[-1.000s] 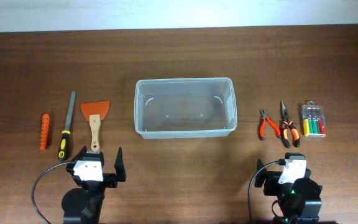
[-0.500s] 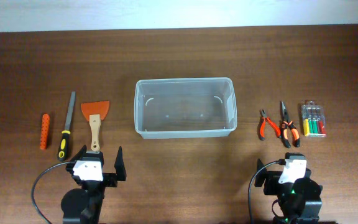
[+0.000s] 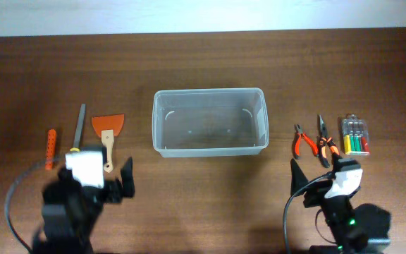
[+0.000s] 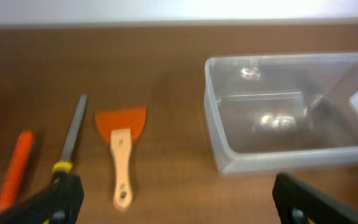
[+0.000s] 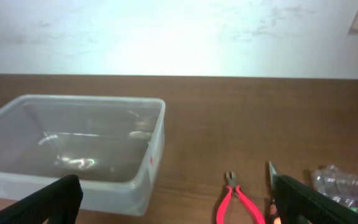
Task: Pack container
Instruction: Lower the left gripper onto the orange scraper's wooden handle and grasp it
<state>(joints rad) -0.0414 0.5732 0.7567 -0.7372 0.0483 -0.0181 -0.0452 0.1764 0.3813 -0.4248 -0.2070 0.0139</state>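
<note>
The scraper's wooden neck (image 3: 107, 137) (image 4: 122, 142) is far slimmer than its wide orange blade, so my left gripper moves outward and down over that neck next and closes.
The container (image 3: 209, 92), a large clear plastic bin, stands empty at the table's middle. It also shows in the left wrist view (image 4: 211, 109) and the right wrist view (image 5: 104, 193). My left gripper (image 3: 99, 171) is open and empty near the front left, just short of the orange scraper (image 3: 108, 132) with its wooden handle (image 4: 122, 163). My right gripper (image 3: 321, 171) is open and empty at the front right, just short of the red cutters (image 3: 302, 142) and the long-nose pliers (image 3: 324, 138). In both wrist views the black jaws stand wide apart, left (image 4: 179, 205) and right (image 5: 179, 208).
Left of the scraper lie a file (image 3: 78, 130) with a black-and-yellow handle and an orange rod (image 3: 50, 148). A small clear case of coloured screwdrivers (image 3: 355, 135) lies right of the pliers. The red cutters (image 5: 238, 204) lie below and ahead of the right jaws.
My left arm has moved forward and a little left. My right arm has moved right and forward towards the pliers. No tool has moved.
</note>
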